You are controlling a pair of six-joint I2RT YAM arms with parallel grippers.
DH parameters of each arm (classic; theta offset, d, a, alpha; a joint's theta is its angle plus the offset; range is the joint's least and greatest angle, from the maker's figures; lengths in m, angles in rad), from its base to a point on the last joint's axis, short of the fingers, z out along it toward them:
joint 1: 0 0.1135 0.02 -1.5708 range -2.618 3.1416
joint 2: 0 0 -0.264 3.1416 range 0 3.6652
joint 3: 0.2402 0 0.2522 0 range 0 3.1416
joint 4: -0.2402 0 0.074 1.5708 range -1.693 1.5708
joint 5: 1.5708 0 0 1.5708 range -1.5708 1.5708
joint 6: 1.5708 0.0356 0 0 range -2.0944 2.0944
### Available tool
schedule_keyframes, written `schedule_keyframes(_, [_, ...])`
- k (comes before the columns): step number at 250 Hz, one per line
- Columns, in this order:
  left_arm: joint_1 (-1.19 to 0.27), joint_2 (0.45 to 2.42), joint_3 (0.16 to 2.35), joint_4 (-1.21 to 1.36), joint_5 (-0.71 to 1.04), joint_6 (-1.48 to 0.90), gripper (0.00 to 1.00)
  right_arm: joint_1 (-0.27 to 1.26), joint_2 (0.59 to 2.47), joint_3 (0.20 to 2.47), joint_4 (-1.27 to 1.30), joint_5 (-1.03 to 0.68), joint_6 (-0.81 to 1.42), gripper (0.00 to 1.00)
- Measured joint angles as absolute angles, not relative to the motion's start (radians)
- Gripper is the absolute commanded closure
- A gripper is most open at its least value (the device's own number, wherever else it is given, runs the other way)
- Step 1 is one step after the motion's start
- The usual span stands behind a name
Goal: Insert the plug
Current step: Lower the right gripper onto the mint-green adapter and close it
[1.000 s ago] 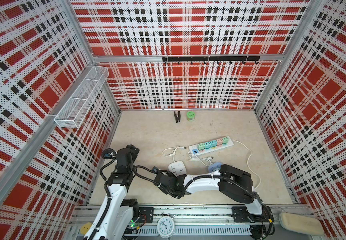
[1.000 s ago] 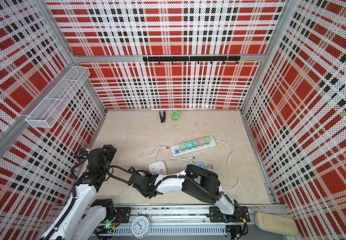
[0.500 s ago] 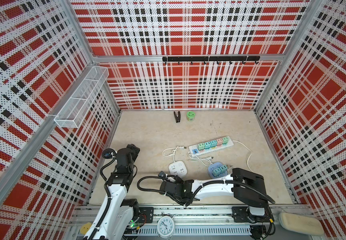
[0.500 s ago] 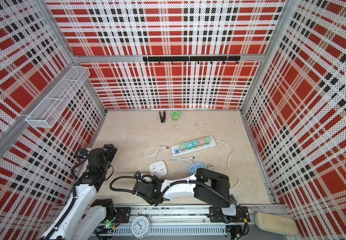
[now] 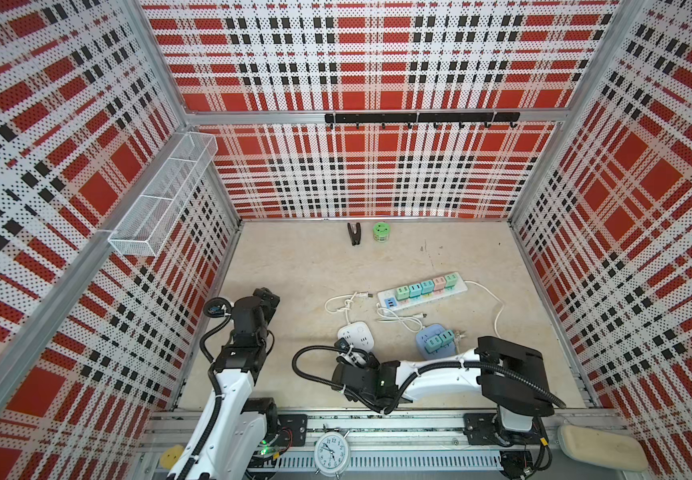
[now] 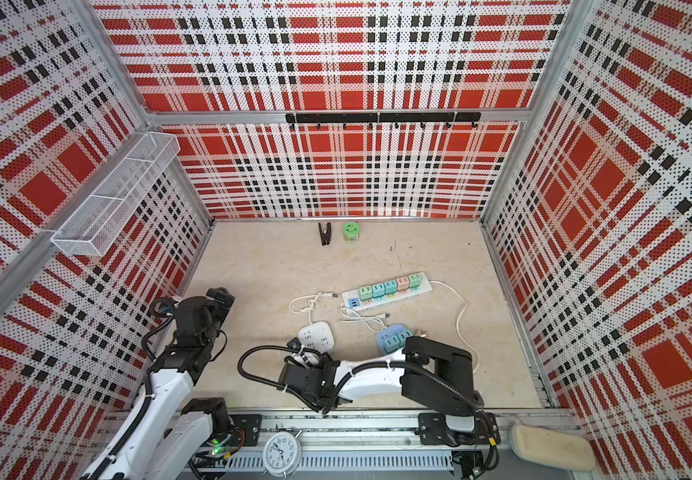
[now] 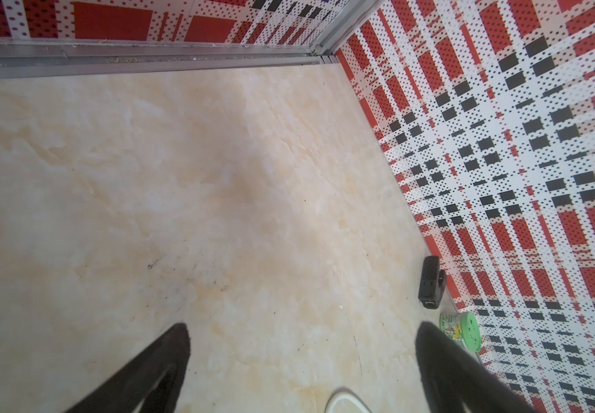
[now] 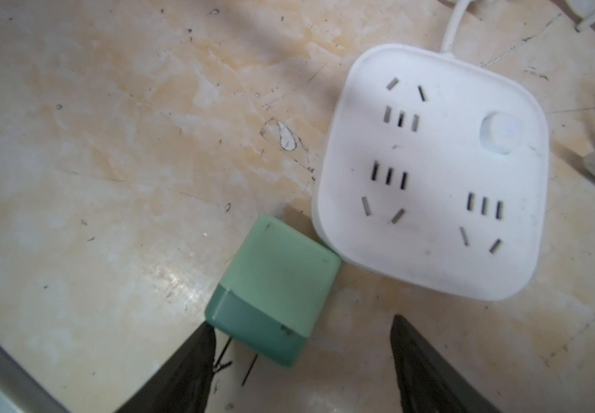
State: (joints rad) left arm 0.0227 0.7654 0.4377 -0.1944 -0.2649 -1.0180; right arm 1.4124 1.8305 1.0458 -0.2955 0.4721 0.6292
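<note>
My open right gripper goes sideways and onto the green plug's body [image 8: 273,289] and closes next. One finger stands at the plug's pins, and the other is well clear.
A two-tone green plug [image 8: 274,293] lies on its side on the beige table, its two prongs pointing back toward my right gripper [image 8: 303,343]. That gripper is open. One finger [image 8: 192,361] stands right at the prongs, while the other is well clear of the plug. The plug's far corner touches a white square socket block [image 8: 431,171] whose slots are all empty. In both top views the right gripper [image 5: 352,359] [image 6: 308,357] sits low just in front of this block [image 5: 356,333] and hides the plug. My left gripper [image 7: 303,332] [image 5: 267,297] hangs open over bare table at the left.
A long power strip [image 5: 423,291] full of coloured plugs lies mid-table, with a blue block [image 5: 433,343] carrying green plugs nearer. White cables [image 5: 394,320] loop between them. A black clip [image 5: 353,233] and a green tin [image 5: 381,231] stand by the back wall.
My right gripper's jaws have spread apart and the green plug now lies free on the table. The right arm's elbow has swung right and slightly toward the front. The left arm stays put.
</note>
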Motion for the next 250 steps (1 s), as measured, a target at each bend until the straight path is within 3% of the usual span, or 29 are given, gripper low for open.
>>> schedule_keyframes(134, [0.023,0.763,0.436,-0.194,-0.264,-1.018,0.01,1.420,1.838,1.061,-0.216,0.459,0.676,0.22])
schedule_keyframes(250, [0.023,0.758,0.434,-0.191,-0.264,-1.018,0.01,1.420,1.909,1.103,-0.228,0.465,0.682,0.30])
